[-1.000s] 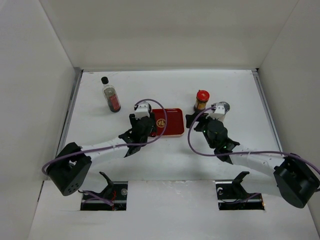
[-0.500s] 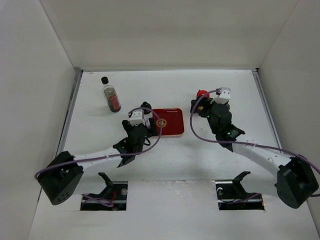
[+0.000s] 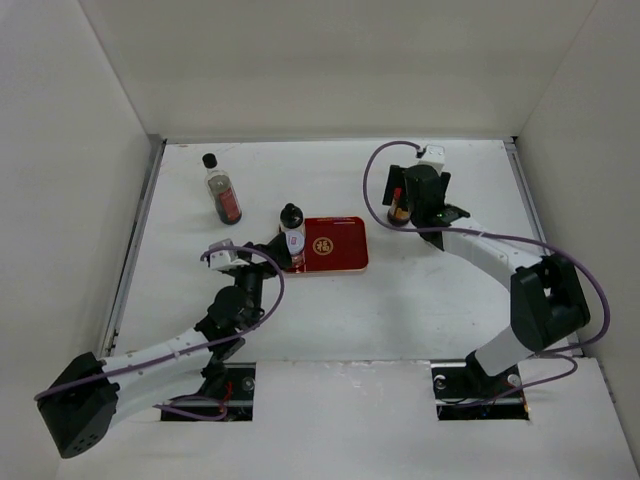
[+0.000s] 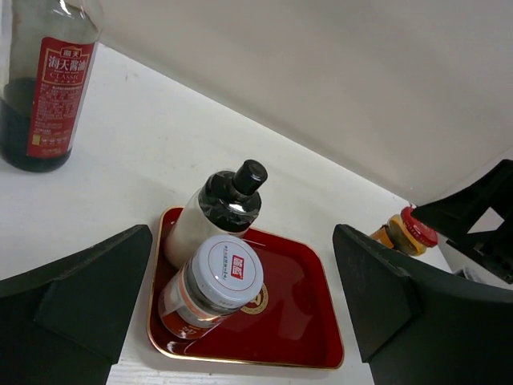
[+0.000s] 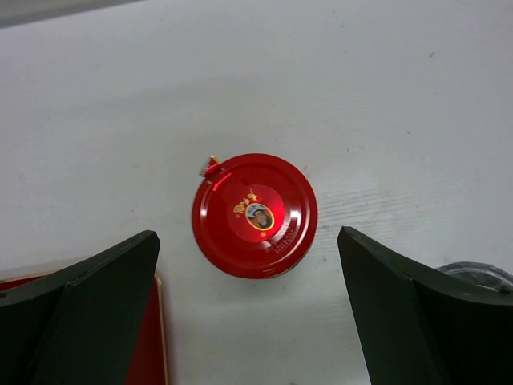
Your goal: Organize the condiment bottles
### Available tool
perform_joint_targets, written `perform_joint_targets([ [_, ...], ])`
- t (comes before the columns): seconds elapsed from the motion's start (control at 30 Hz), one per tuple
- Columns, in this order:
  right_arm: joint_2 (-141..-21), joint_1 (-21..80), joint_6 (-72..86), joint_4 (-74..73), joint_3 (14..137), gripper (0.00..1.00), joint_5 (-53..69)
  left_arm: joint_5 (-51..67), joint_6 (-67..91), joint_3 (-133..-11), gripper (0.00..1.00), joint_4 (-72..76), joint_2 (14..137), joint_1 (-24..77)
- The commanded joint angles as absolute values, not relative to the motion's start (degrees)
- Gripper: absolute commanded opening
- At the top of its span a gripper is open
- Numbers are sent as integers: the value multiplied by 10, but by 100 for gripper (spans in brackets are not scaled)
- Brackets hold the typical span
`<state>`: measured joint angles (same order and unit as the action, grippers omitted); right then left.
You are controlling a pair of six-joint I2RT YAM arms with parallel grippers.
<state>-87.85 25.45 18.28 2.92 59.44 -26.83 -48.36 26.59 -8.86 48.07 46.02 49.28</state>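
Observation:
The open fingers of my right gripper are still above the cap, so they need to move down next over the jar's red cap (image 3: 397, 197) (image 5: 255, 216) below my right gripper.
Two condiment bottles stand at the left end of the red tray (image 4: 298, 322): a white bottle with a black cap (image 4: 227, 205) and a grey-lidded jar (image 4: 216, 282) in front of it. My left gripper (image 4: 240, 237) is open, drawn back from them and touching nothing. The tall dark bottle (image 3: 222, 190) stands apart at the far left. A red-capped brown jar (image 5: 255, 213) sits on the table right of the tray. Directly above it hangs my right gripper (image 5: 247, 234), open, with a finger on each side of the jar and well clear of it.
A grey lid of another shaker (image 5: 478, 277) shows at the lower right of the right wrist view, close to the red-capped jar. The tray's right edge (image 5: 158, 337) lies just left of that jar. White walls enclose the table on three sides.
My left gripper opened and drew back toward its base, leaving the black-capped bottle on the tray. My right arm swung toward the far wall and now hangs over the red-capped jar.

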Motion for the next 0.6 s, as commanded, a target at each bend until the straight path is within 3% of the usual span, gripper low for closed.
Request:
perform_joint_targets([
  [0.0,-896,241,170,11,635,100,-295,-498,270,-79,100,541,472,499],
  [0.3,-967,225,171,27,673,98,-256,-503,272,-78,100,555,508,500],
  [0.47,-965,226,170,41,679,59,-249,-506,273,-77,100,562,517,498],
  [0.57,-916,232,161,72,657,53,-252,-506,273,-76,100,566,518,498],
])
